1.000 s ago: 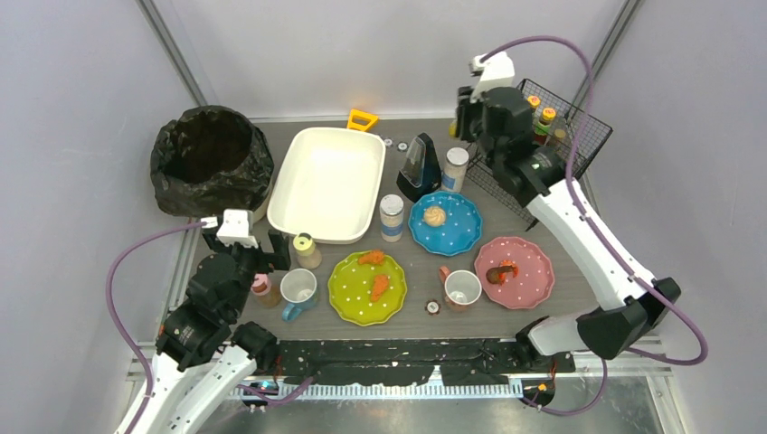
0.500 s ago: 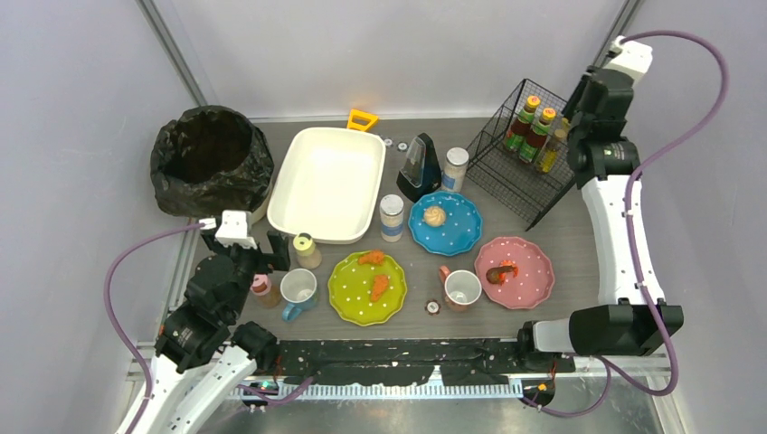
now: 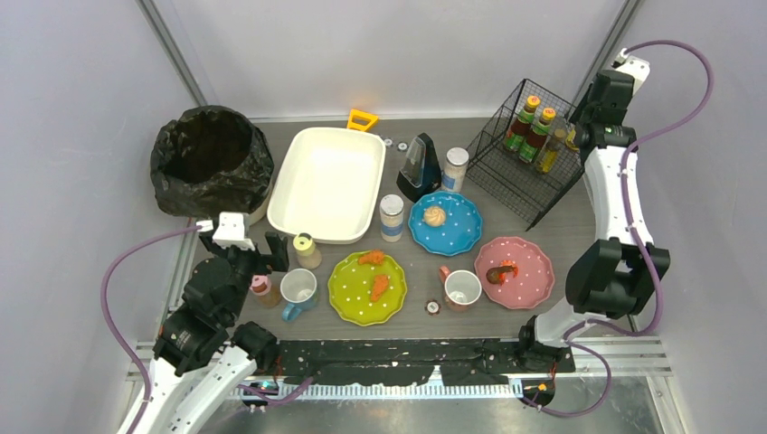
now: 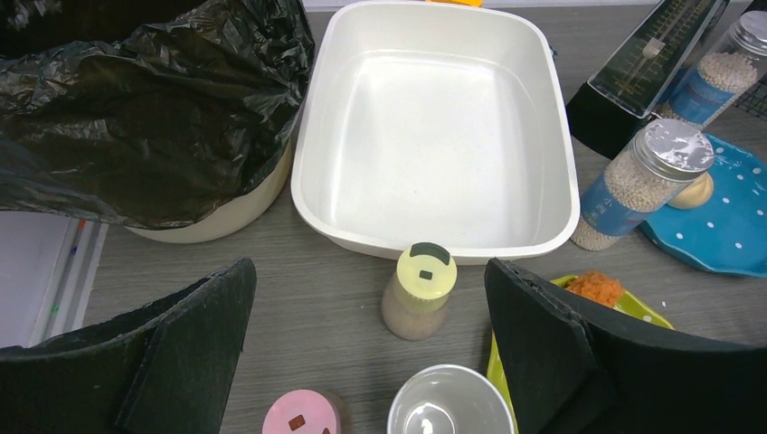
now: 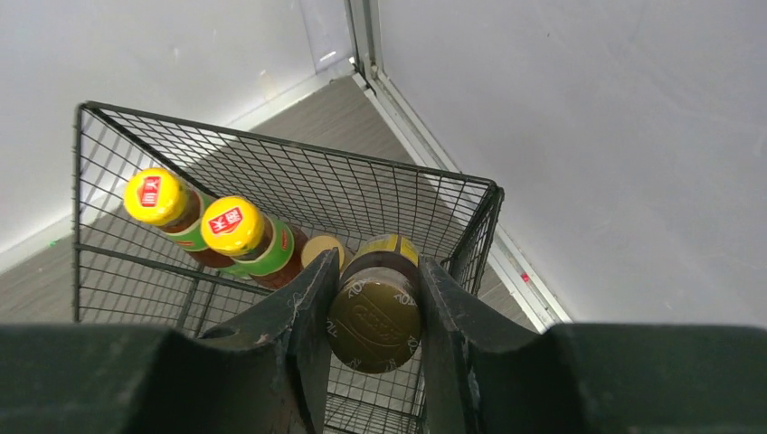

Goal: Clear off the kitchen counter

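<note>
The free spot beside the tan-lidded jar is below my right gripper, so next it will move down into the black wire basket and release the brown jar.
The kitchen counter holds plates, mugs, jars and bottles. My right gripper is shut on a brown jar with a dark gold lid and holds it over the far right corner of the black wire basket, beside two yellow-capped sauce bottles. My left gripper is open and empty, low over the counter's near left. A yellow-lidded bottle stands below its fingers. A pink-lidded bottle and a mug stand just nearer.
A white tub and a bin with a black bag stand at the back left. A green plate, a blue plate and a pink plate hold food. Two bead jars, a metronome and a second mug stand mid-counter.
My right arm has swung from the basket's left side to its far right corner and come down a little. The left arm has hardly moved.
</note>
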You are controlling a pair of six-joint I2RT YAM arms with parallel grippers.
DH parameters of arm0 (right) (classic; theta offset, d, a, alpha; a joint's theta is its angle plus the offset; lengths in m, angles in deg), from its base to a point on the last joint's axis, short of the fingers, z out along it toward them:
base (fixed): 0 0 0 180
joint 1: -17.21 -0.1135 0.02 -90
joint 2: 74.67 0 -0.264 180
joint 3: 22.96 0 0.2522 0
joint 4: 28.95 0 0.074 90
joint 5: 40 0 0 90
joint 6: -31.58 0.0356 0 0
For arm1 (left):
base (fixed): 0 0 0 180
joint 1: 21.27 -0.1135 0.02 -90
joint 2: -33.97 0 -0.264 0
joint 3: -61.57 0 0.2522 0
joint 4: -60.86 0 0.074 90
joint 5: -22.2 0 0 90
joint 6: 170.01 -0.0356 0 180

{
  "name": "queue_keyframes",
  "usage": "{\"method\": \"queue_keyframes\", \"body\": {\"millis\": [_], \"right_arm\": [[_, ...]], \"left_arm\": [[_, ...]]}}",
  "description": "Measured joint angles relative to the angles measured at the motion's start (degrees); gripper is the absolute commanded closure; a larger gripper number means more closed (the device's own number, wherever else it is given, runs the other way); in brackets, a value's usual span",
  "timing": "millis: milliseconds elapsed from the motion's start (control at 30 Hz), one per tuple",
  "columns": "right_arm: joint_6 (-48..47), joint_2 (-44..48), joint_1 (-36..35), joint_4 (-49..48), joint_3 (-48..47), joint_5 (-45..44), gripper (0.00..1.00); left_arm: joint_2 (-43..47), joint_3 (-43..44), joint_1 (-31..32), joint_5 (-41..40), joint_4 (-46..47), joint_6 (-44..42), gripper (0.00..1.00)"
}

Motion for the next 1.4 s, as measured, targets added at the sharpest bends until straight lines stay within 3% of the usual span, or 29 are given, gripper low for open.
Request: {"method": "queue_keyframes", "body": {"millis": [633,867,1033,1400], "right_arm": [[0.0,-12.2,2.4,1.5,-0.9,2.5,0.94],[0.7,-19.4,3.5,5.4,-6.7,4.2,0.86],[1.0,-20.3,3.7,7.0,-8.2,4.9,0.72],[1.3,-20.3,3.8,8.4,-8.7,6.0,0.64]], "left_arm": [[0.2,0.0,0.0,0.0,0.0,0.0,0.01],[0.2,0.0,0.0,0.1,0.0,0.0,0.01],[0.2,0.0,0.0,0.4,0.0,0.0,0.01],[0.1,0.0,0.0,0.5,0.0,0.0,0.01]]}}
